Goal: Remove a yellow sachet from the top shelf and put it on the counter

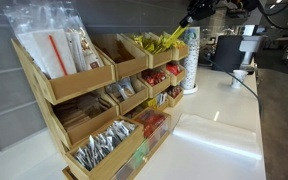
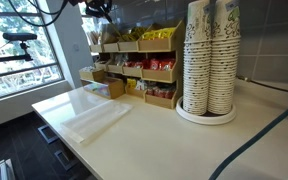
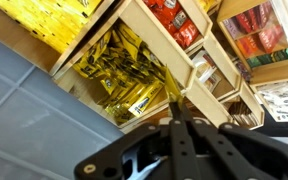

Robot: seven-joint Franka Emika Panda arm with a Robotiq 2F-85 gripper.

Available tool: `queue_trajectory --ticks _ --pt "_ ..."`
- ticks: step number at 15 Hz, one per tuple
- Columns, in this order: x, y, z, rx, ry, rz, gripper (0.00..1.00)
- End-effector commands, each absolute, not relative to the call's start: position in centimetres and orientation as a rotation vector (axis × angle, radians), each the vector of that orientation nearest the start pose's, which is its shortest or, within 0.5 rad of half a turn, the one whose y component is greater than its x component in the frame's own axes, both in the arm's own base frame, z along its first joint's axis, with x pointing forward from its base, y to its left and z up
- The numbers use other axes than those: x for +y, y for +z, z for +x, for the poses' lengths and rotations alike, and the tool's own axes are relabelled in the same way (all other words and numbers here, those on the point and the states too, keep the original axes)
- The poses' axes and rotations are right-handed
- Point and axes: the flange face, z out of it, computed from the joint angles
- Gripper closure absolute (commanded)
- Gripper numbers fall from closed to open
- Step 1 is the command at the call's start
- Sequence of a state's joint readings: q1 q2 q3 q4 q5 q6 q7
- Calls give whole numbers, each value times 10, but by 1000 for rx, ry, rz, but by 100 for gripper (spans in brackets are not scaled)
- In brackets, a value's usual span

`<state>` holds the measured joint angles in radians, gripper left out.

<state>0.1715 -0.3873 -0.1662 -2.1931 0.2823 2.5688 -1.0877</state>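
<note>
The yellow sachet will be released over the bare counter beside the folded white paper towel, because that spot is empty. My gripper will move away from the rack and down to there.
The top shelf (image 1: 94, 78) of the stepped wooden rack holds a bin of yellow sachets (image 1: 152, 43) at its far end, next to the cups. They also show in an exterior view (image 2: 160, 34) and in the wrist view (image 3: 119, 65). My gripper (image 1: 187, 24) hangs just above and beyond that bin, and is at the top edge in an exterior view (image 2: 97, 10). In the wrist view its fingers (image 3: 174, 106) are shut on one yellow sachet (image 3: 170, 91), which is lifted off the pile. The white counter (image 1: 219, 130) lies below.
Tall stacks of paper cups (image 1: 190, 60) (image 2: 209, 55) stand beside the rack's end. Red packets (image 3: 174, 20) fill some bins of the lower rows. A folded white paper towel (image 2: 94, 118) lies on the counter (image 2: 164, 135). A grey wall panel runs behind the rack.
</note>
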Motion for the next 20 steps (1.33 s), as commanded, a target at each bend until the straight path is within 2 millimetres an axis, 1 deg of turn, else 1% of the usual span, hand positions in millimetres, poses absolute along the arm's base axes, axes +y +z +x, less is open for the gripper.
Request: queue_trajectory --ticks 1,3,5,7,9,12,17,20 --pt "-33 660 453 -1196 -1362 -2689 100" --pt "-45 672 438 -1154 -1384 -2686 100" --pt "-55 680 425 -1131 -1374 -2663 100" --pt "-67 678 416 -1119 -1309 -2669 100" --pt "-77 668 410 -1107 -1204 -2682 100" --pt "-86 644 403 -1116 -1000 -2680 100" --pt "-100 586 396 -1103 -632 -2682 100" --pt "-110 550 395 -1067 -484 -2728 100"
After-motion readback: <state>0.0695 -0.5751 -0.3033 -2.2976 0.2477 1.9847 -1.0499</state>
